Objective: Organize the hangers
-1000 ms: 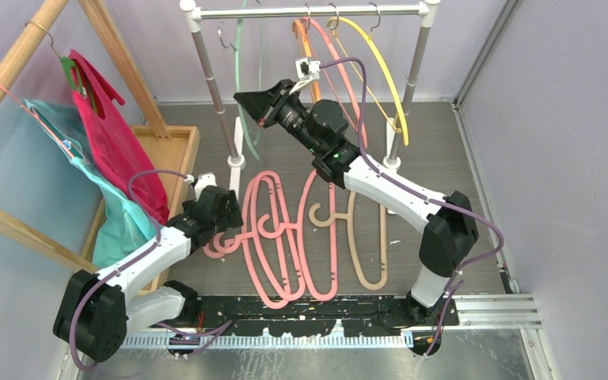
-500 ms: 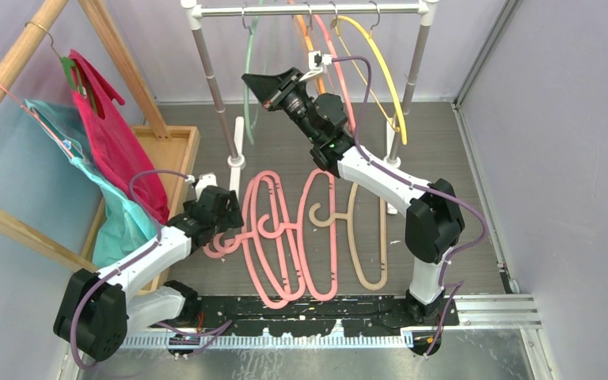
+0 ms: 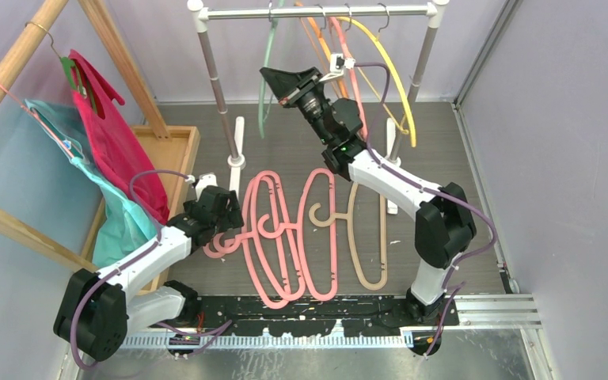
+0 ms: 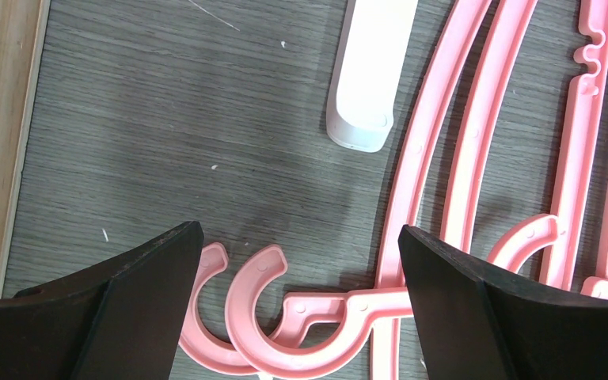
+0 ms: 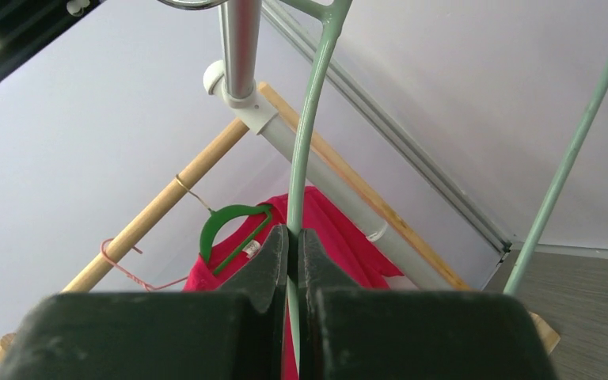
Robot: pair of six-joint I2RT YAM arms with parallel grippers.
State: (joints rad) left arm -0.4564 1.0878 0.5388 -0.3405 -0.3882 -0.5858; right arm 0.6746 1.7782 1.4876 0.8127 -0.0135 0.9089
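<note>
Orange hangers hang right of my right gripper in the top view, so it will next slide the hooked grey-green hanger along the metal bar [image 3: 317, 12] to them and release it.
Thick pink hangers [image 3: 285, 237] and one beige hanger [image 3: 364, 237] lie on the grey floor. My left gripper [image 3: 220, 215] hovers open over two pink hooks [image 4: 241, 317], which lie between its fingers [image 4: 127, 301]. My right gripper [image 3: 279, 79] is raised near the metal rail [image 3: 317, 12] and is shut on the thin grey-green hanger [image 5: 305, 142], whose metal hook is at the rail. Orange [image 3: 321, 47], thin pink [image 3: 347, 55] and yellow [image 3: 392, 71] hangers hang on the rail to its right.
A wooden A-frame rack [image 3: 16, 63] at the left holds a green hanger with red cloth [image 3: 107, 134] and a hanger with teal cloth [image 3: 119, 222]. A wooden tray [image 3: 176, 150] lies below. The rail's white foot [image 4: 368, 71] lies near the pink hangers.
My right arm has risen and swung right with the grey-green hanger, carrying it up to the rail. The rail and its hangers have shifted right. The left arm has not moved.
</note>
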